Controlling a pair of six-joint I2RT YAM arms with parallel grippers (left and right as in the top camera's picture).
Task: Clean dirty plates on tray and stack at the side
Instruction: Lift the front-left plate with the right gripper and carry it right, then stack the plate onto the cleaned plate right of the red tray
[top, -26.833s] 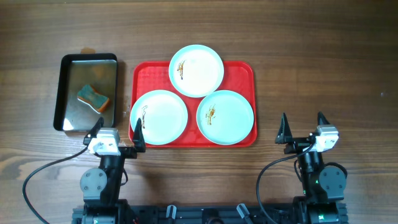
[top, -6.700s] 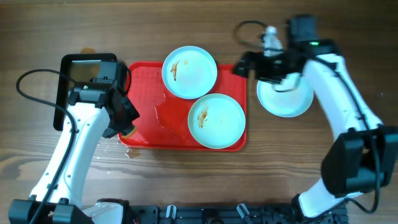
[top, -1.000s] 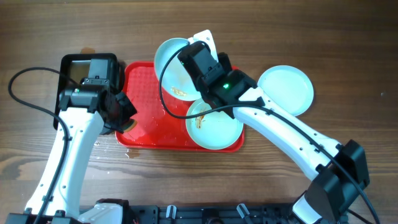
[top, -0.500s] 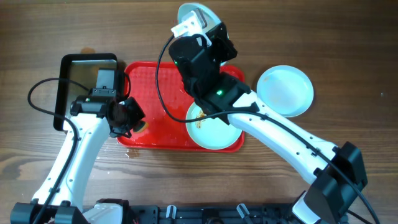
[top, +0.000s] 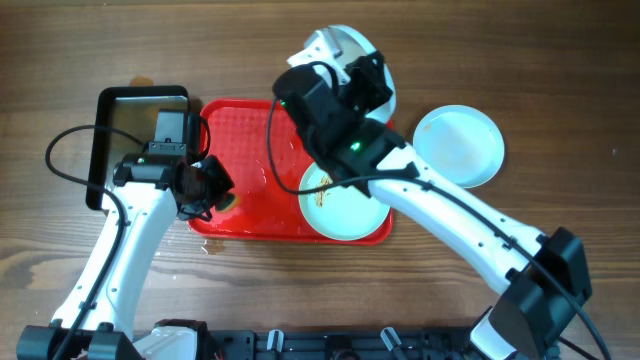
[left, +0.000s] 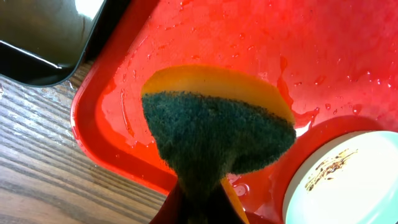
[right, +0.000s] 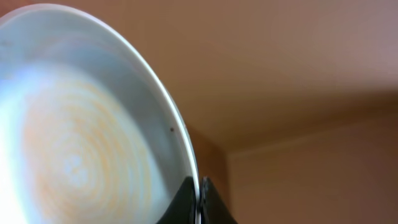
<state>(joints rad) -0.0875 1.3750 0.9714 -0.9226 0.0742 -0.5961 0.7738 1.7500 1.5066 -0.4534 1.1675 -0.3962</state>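
Next, my right gripper swings over the plate that already rests on the tabletop (top: 459, 146) beside the tray, levels the tilted plate and lowers it on top.
My right gripper (top: 352, 76) is shut on the rim of one dirty plate (top: 340, 44) and holds it tilted, high above the far edge of the red tray (top: 250, 120). In the right wrist view the jaws (right: 199, 200) pinch that plate (right: 81, 137) edge-on. A second dirty plate (top: 345, 208) with a brown smear lies on the tray's near right part. The third plate (top: 458, 147) rests on the table to the right of the tray. My left gripper (top: 210, 190) is shut on a green-and-yellow sponge (left: 217, 127) over the wet left part of the tray (left: 205, 37).
A black metal pan (top: 135, 125) stands on the table left of the tray; its corner (left: 37, 43) shows in the left wrist view. The smeared plate's rim (left: 348, 180) lies just right of the sponge. Water drops lie near the tray's front left corner.
The right gripper has raised the far plate off the tray and swung it a little to the right. The left gripper with the sponge has shifted slightly right, then stayed still.
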